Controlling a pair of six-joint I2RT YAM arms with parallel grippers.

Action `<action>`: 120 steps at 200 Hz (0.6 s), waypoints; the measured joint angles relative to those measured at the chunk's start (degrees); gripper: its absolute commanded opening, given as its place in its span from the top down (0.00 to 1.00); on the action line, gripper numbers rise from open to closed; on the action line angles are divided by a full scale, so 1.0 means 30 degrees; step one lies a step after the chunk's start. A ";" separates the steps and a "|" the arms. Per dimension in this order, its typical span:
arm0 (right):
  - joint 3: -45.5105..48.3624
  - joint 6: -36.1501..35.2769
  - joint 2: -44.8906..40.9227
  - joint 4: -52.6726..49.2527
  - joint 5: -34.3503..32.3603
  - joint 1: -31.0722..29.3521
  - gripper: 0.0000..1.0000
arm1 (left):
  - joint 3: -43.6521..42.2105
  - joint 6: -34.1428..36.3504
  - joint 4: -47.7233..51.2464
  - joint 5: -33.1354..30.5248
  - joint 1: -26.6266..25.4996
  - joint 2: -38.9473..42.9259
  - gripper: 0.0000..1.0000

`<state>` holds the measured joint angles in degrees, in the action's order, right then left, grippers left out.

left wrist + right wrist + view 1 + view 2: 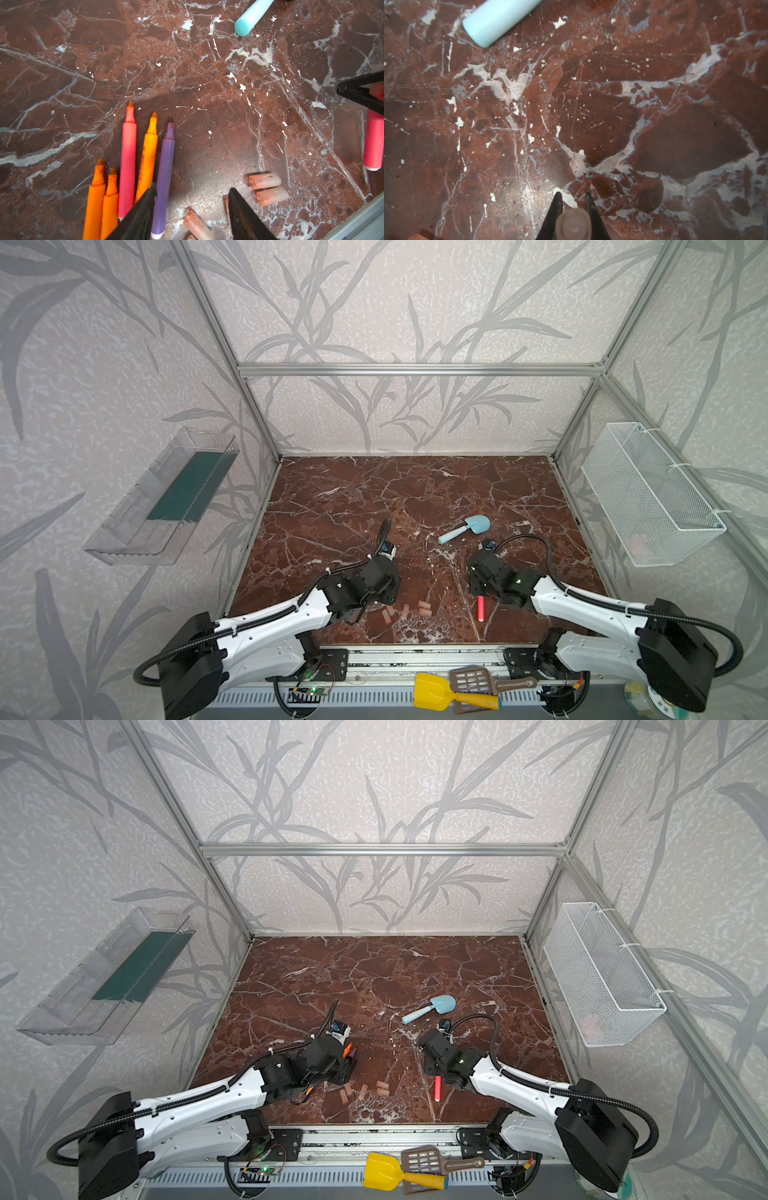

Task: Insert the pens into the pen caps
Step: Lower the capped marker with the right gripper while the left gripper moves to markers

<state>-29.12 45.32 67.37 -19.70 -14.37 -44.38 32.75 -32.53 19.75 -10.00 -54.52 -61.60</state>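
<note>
My right gripper lowers the red-pink pen (481, 608) onto the bare marble below next and opens to release it, since its pale cap is already on.
Several uncapped pens lie side by side in the left wrist view: two orange (97, 203), a red-pink (127, 166), another orange (148, 160) and a purple (165, 176). My left gripper (192, 189) is open just above the table. One finger rests beside the purple pen, and a pen cap (198, 225) lies between the jaws. More pen caps (265, 180) lie beside it, and these pen caps (405, 611) show in both top views. My right gripper (573, 194) is shut on a red-pink pen (481, 608), whose pale capped end (573, 225) faces the wrist camera.
A light-blue toy shovel (467, 528) lies on the marble beyond both grippers. A clear bin (166, 497) hangs on the left wall and a white wire basket (648, 493) on the right wall. A yellow scoop (432, 691) and a brown spatula (478, 682) lie on the front rail.
</note>
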 measured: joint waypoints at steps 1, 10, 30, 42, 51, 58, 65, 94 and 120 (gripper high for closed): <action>0.0015 -0.0007 0.0007 0.0022 0.0022 0.0022 0.90 | 0.0000 -0.0022 0.0015 -0.0015 0.0000 -0.0022 0.43; 0.0168 -0.0051 0.0058 0.0168 0.0270 0.0270 0.90 | 0.0029 -0.0087 0.0051 -0.0102 -0.0058 -0.0248 0.43; 0.0299 -0.0131 0.0306 0.0495 0.0678 0.0627 0.89 | 0.0036 -0.0189 0.0117 -0.0233 -0.0080 -0.0707 0.44; 0.0299 -0.0204 0.0583 0.0736 0.0882 0.0765 0.88 | 0.0036 -0.0204 0.0146 -0.0262 -0.0080 -0.0954 0.44; 0.0299 -0.0270 0.0867 0.0933 0.1013 0.0874 0.88 | 0.0051 -0.0211 0.0146 -0.0306 -0.0080 -0.1137 0.44; 0.0299 -0.0328 0.1129 0.1071 0.1166 0.0947 0.88 | 0.0080 -0.0211 0.0160 -0.0321 -0.0087 -0.1319 0.44; 0.0299 -0.0342 0.1413 0.1195 0.1311 0.1064 0.87 | 0.0160 -0.0211 0.0189 -0.0342 -0.0102 -0.1545 0.44; 0.0102 -0.0423 0.2135 0.1610 0.1683 0.1559 0.81 | 0.0627 -0.0197 0.0204 -0.0459 -0.0168 -0.2623 0.47; -0.0219 -0.0641 0.2761 0.2113 0.1712 0.1836 0.76 | 0.1224 -0.0153 0.0364 -0.0495 -0.0168 -0.3701 0.50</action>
<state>-29.78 43.40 75.66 -13.37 -9.23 -38.87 36.42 -32.99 20.84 -11.49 -55.02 -72.71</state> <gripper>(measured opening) 0.217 0.512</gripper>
